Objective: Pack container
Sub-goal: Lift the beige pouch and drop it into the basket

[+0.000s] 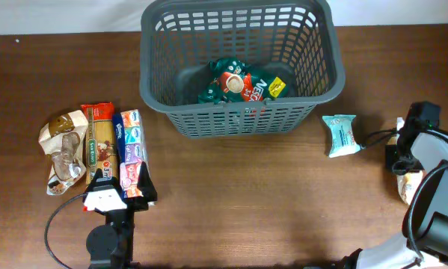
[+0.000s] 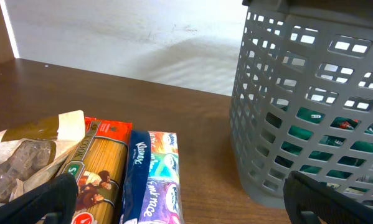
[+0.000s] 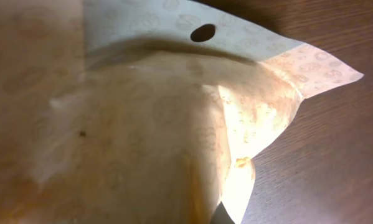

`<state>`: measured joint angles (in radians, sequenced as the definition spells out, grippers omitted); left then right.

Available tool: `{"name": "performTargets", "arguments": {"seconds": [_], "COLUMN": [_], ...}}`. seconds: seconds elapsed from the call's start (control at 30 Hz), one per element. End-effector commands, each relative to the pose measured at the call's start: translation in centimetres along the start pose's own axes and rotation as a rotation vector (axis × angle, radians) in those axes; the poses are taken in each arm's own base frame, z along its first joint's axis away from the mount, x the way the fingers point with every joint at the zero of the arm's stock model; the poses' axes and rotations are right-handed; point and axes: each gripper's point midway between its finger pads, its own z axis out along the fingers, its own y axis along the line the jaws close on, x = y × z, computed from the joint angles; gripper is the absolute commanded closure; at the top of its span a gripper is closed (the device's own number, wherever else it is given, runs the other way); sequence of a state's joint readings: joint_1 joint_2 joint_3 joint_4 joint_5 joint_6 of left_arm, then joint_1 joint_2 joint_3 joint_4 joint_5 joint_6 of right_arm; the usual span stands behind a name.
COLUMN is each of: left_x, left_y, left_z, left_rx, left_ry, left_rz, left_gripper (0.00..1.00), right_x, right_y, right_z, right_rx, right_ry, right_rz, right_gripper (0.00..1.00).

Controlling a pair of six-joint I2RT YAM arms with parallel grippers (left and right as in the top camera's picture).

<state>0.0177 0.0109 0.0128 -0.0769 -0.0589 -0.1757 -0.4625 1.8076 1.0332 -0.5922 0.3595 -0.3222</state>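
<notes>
My right gripper should rise and carry the bag to the left in the overhead view, over the green snack packet [image 1: 238, 84], because the basket's sides are tall.
The container [image 1: 238, 119] is a dark grey lattice basket at the back centre, and it also shows in the left wrist view [image 2: 311, 106]. A green snack packet [image 1: 238, 84] lies inside it. My left gripper [image 1: 122, 188] is open, its fingers spread wide [image 2: 186, 208] over the near ends of a blue tissue pack [image 2: 152, 180] and a spaghetti packet [image 2: 99, 168]. My right gripper [image 1: 403, 161] is at the far right edge. It is shut on a pale translucent bag [image 3: 161, 124] that fills its view and hides most of the fingers.
A crumpled brown-and-white snack bag [image 1: 63, 146] lies left of the spaghetti packet [image 1: 98, 142] and the tissue packs [image 1: 131, 146]. A small teal-and-white packet [image 1: 341, 134] lies right of the basket. Cables trail near both arms.
</notes>
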Motion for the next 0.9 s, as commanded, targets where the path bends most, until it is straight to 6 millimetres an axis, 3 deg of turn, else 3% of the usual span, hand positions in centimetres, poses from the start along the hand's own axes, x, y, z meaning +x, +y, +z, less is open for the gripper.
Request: {"name": "performTargets", "arguments": {"seconds": [0.0,0.07,0.17,0.3,0.43,0.47,0.5,0.63,0.73,0.77,0.87], "left_x": [0.1,0.1,0.1,0.1,0.1,0.1,0.1,0.1,0.1,0.1,0.1], "left_y": [0.0,0.0,0.1,0.1,0.1,0.1,0.0,0.0,0.1,0.0,0.1], "left_z": [0.0,0.0,0.0,0.0,0.0,0.0,0.0,0.0,0.0,0.0,0.0], "left_rx": [-0.002,-0.002,-0.003,-0.003,-0.003,-0.003,-0.002,-0.002,-0.003,-0.002,-0.003], "left_ry": [-0.002,-0.002,-0.002,-0.002,-0.002,-0.002,-0.002,-0.002,-0.002,-0.002,-0.002], "left_rz": [0.013,0.013,0.013,0.013,0.013,0.013,0.013,0.013,0.013,0.013,0.013], "left_gripper": [0.01,0.01,0.01,0.01,0.01,0.01,0.01,0.01,0.01,0.01,0.01], "right_x": [-0.7,-2.9,-6.3,-10.5,-13.1,-13.7,-14.1,-14.7,-14.5,-14.4,-14.4], "right_y": [1.0,-0.5,-3.3,-6.8,-7.4,-6.7,-5.9,-1.0,4.0,6.6,12.6], "right_z": [0.7,-1.1,-5.4,-15.2,-26.6,-31.5,-34.5,-44.5,-49.1,-50.6,-52.2], "right_rx": [-0.060,-0.044,-0.024,-0.072,-0.208,-0.268,-0.313,-0.455,-0.511,-0.528,-0.545], "right_ry": [-0.002,-0.068,-0.177,-0.347,-0.548,-0.644,-0.707,-0.923,-1.030,-1.070,-1.120], "right_rz": [0.113,0.181,0.290,0.453,0.467,0.434,0.404,0.251,0.082,-0.010,-0.212], "right_gripper": [0.97,0.96,0.96,0.96,0.96,0.97,0.96,0.96,0.97,0.96,0.96]}}
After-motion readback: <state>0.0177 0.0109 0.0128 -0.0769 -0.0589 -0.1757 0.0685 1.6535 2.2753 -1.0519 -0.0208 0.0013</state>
